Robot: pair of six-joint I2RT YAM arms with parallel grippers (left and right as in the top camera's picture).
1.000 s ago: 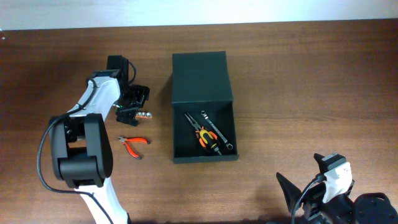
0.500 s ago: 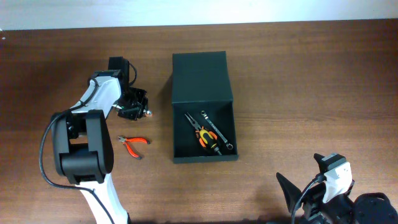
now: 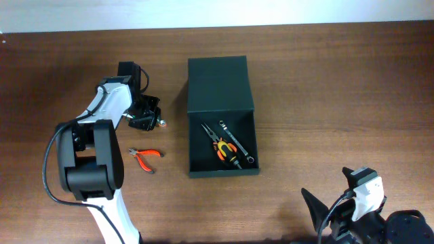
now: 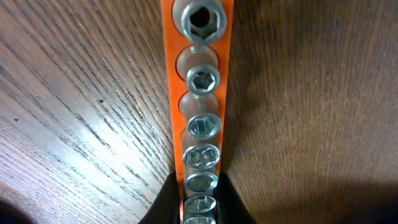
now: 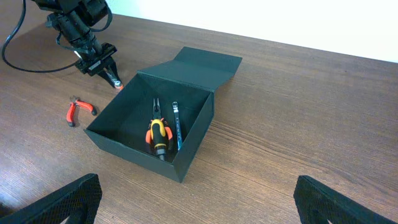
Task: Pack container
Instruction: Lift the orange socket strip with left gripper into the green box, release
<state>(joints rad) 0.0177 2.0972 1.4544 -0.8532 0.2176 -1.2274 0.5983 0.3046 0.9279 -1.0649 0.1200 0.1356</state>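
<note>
My left gripper lifts across and lowers the socket bar into the container over one end of the wrench (image 3: 237,144) next. The container lies to the right of this gripper in the overhead view.
The container (image 3: 224,173) is a dark green box in the middle of the table, its flap lid (image 3: 218,85) folded back. Inside lie orange-and-yellow-handled pliers (image 3: 224,150) and a wrench (image 3: 237,144). My left gripper (image 4: 199,199) is down at the table left of the box, shut on an orange socket rail (image 4: 200,93) that holds a row of several chrome sockets. Both black fingers (image 4: 163,202) press against the rail's sides. In the overhead view only the rail's tip (image 3: 161,123) shows past the gripper. My right gripper (image 5: 199,202) hangs open over bare wood near the front right, holding nothing.
Small red-handled pliers (image 3: 146,156) lie on the wood left of the container's front corner, a little nearer the front than the left gripper. The left arm's raised link shows just beside them. The white wall edge runs along the back of the table.
The left gripper's jaws have come together on the socket rail. It also shifted slightly over the rail. The right arm has not moved.
</note>
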